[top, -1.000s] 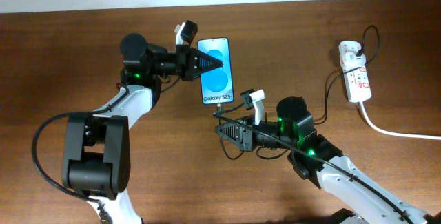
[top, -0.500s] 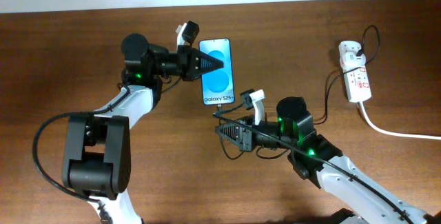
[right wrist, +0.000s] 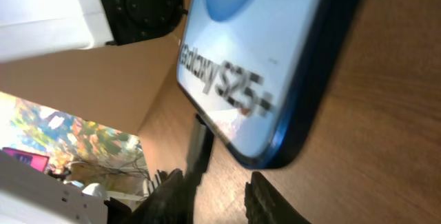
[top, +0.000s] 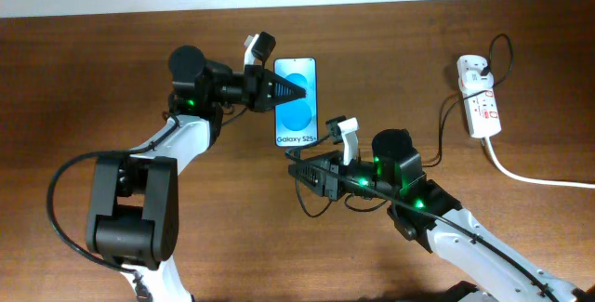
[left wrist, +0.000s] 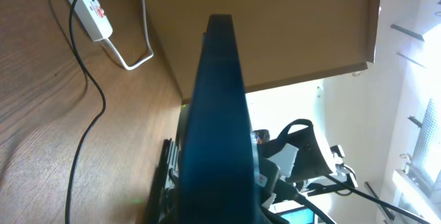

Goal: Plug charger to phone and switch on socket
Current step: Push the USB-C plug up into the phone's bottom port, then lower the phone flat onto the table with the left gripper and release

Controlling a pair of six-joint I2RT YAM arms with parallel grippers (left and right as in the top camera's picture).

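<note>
The phone (top: 296, 103) is still hanging clear of the wood in my left gripper. Next I will lower it, screen up, and let go of it on the bare tabletop below.
The phone (top: 296, 103), with a blue screen and "Galaxy S25+" text, faces up at the table's middle. My left gripper (top: 282, 89) is shut on its left long edge. In the left wrist view the phone (left wrist: 220, 114) shows edge-on as a dark blue slab. My right gripper (top: 302, 164) sits just below the phone's bottom edge, opening on the charger's black plug. In the right wrist view the plug is in the phone's (right wrist: 269, 52) bottom port, beside my fingers (right wrist: 220, 200). The black cable (top: 446, 121) runs right to the white socket (top: 481, 98).
The socket's thick white cord (top: 530, 177) runs off the right edge. The socket (left wrist: 89, 7) and black cable (left wrist: 86, 120) also show in the left wrist view. A loop of black cable (top: 305, 204) lies under my right arm. The table's far edge is close behind the phone.
My left gripper has carried the phone a little right and down, toward the plug. My right gripper has edged toward the phone, so the plug is now in the phone's bottom port.
</note>
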